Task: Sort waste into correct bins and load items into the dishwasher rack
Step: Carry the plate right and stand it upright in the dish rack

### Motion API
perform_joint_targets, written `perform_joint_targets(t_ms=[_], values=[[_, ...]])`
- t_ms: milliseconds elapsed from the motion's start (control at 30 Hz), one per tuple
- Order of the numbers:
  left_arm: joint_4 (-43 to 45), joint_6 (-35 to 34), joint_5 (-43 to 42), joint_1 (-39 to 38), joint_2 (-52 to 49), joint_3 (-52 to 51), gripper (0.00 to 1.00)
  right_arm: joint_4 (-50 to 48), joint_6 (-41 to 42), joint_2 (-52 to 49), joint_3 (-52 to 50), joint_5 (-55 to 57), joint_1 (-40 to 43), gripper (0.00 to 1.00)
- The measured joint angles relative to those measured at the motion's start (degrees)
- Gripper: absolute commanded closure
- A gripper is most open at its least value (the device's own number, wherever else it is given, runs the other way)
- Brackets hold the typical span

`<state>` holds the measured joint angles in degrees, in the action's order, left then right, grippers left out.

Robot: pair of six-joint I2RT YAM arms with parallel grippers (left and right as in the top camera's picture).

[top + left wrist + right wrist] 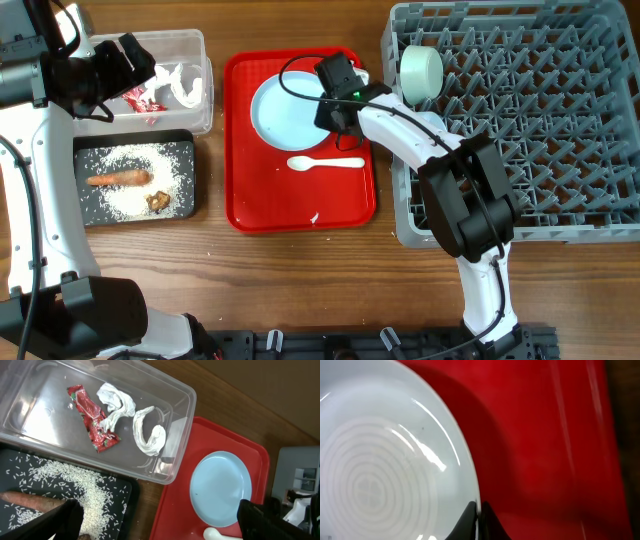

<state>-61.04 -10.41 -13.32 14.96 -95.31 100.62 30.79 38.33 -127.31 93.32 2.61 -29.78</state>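
Note:
I need to raise my right gripper next, carry the plate (pixel 283 112) to the right in the overhead view and lower it upright beside the pale bowl, where rack slots are empty.
The pale blue plate (pixel 283 112) (pixel 220 487) (pixel 380 470) lies on the red serving tray (pixel 300 205). My right gripper (pixel 324 112) (pixel 479 506) is shut on the plate's right rim, one finger on each side of it. A white spoon (pixel 325 162) (pixel 215 534) lies just in front of the plate. My left gripper (pixel 125 70) (pixel 160 527) hangs open and holds nothing, above the clear tub (pixel 203 85) (pixel 185 395). The tub holds the red-and-white wrapper (pixel 138 97) (pixel 92 417) and crumpled white paper (pixel 185 82) (pixel 147 432).
The black tray (pixel 90 212) in front of the tub holds rice (pixel 150 160) (pixel 75 480), a carrot piece (pixel 118 179) (pixel 30 501) and a brown lump (pixel 158 201). The grey dishwasher rack (pixel 540 130) stands at the right with a pale bowl (pixel 422 72) on its side in the far left corner.

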Motion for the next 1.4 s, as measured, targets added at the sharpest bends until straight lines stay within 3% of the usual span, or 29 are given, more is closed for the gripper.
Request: perform_joint_targets(t_ms=[233, 467, 600, 1000, 1400], values=[[0.0, 0.0, 0.0, 0.0, 0.0, 0.0, 0.00, 2.9, -11.5, 9.0, 0.4, 1.1, -0.1, 0.96], [0.0, 0.0, 0.0, 0.0, 0.0, 0.0, 0.00, 8.6, -17.3, 30.7, 2.3, 22.1, 1.8, 0.96], [0.0, 0.0, 0.0, 0.0, 0.0, 0.0, 0.00, 14.4, -19.0, 37.6, 2.8, 34.8, 5.5, 0.96], [0.0, 0.0, 0.0, 0.0, 0.0, 0.0, 0.00, 35.6, -21.5, 40.0, 2.7, 55.7, 11.3, 0.96], [0.0, 0.0, 0.0, 0.0, 0.0, 0.0, 0.00, 37.4, -22.2, 40.0, 2.7, 62.6, 11.3, 0.96]])
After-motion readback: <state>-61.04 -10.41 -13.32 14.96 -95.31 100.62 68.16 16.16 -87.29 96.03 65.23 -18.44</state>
